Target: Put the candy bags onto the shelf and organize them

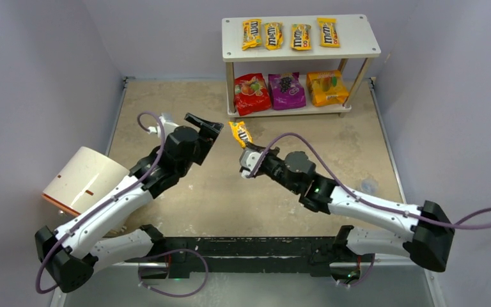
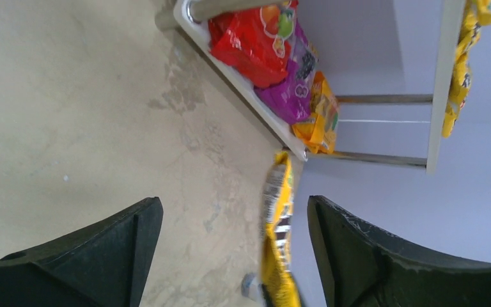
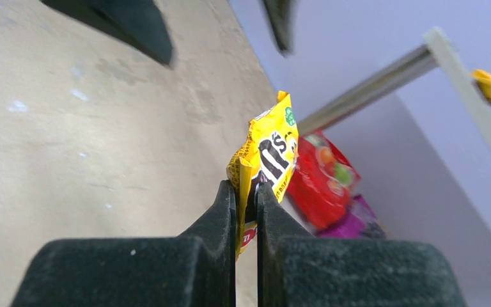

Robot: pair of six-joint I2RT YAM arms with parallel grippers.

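My right gripper will next move outward and to the right in the top view to let go of the packet, because the top level's bare end (image 1: 357,33) is that way.
The white shelf (image 1: 358,39) stands at the back. Several yellow M&M's packets (image 1: 289,34) lie in a row on its top tier. The red (image 1: 251,93), purple (image 1: 286,90) and orange (image 1: 327,87) pouches sit on its lower tier. My right gripper (image 1: 248,147) is shut on the lower end of one more yellow packet (image 1: 241,133) and holds it upright above the floor; the right wrist view shows the packet (image 3: 270,150) pinched between the fingers. My left gripper (image 1: 208,128) is open. In the left wrist view the held packet (image 2: 277,233) hangs between its fingers, nearer the right one, touching neither.
A white cylinder with an orange rim (image 1: 84,179) lies on its side at the left. Grey walls close in the tan floor on three sides. A small pale mark (image 1: 367,186) lies on the floor at the right.
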